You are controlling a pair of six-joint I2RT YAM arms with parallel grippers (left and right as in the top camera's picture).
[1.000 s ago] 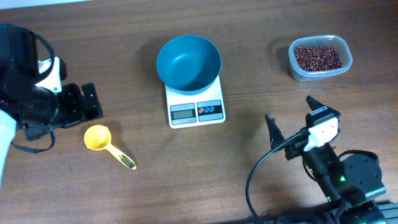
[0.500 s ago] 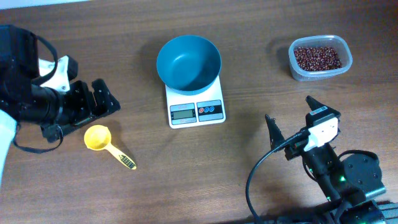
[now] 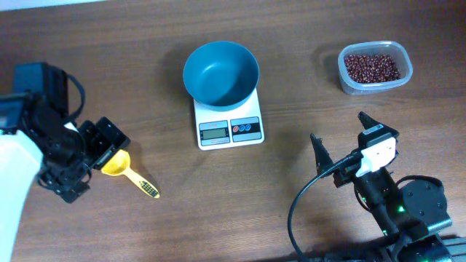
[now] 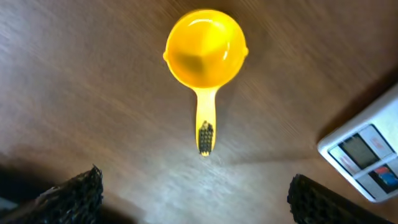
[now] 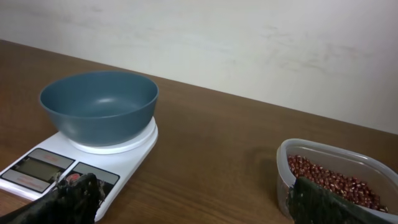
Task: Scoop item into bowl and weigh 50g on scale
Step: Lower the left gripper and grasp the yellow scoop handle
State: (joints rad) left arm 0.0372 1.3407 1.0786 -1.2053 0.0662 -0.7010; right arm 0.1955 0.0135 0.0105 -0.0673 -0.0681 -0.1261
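Observation:
My left gripper should next go down to the scoop (image 3: 122, 169), at the rim of the scoop's cup on the side away from the scale.
The teal-blue bowl (image 3: 220, 72) stands empty on the white scale (image 3: 228, 129); both show in the right wrist view, bowl (image 5: 99, 106) and scale (image 5: 56, 167). Dark red-brown beans (image 3: 371, 67) fill a clear tub (image 3: 345, 76) at the back right, also in the right wrist view (image 5: 333, 182). A yellow scoop (image 3: 122, 169) lies on the table at the left. My left gripper (image 3: 105, 143) is open, right above the scoop's cup; in its wrist view the scoop (image 4: 205, 53) lies ahead of the spread fingers (image 4: 196, 199). My right gripper (image 3: 342, 142) is open and empty at the front right.
The wooden table (image 3: 306, 94) carries everything. The left arm's body (image 3: 44, 145) covers the left edge. The right arm's base and cable (image 3: 393, 204) fill the front right corner. A pale wall (image 5: 249, 43) stands behind the table.
My left gripper has swung forward and down from beside the scoop to over its cup. The right arm, bowl, scale and tub have not moved.

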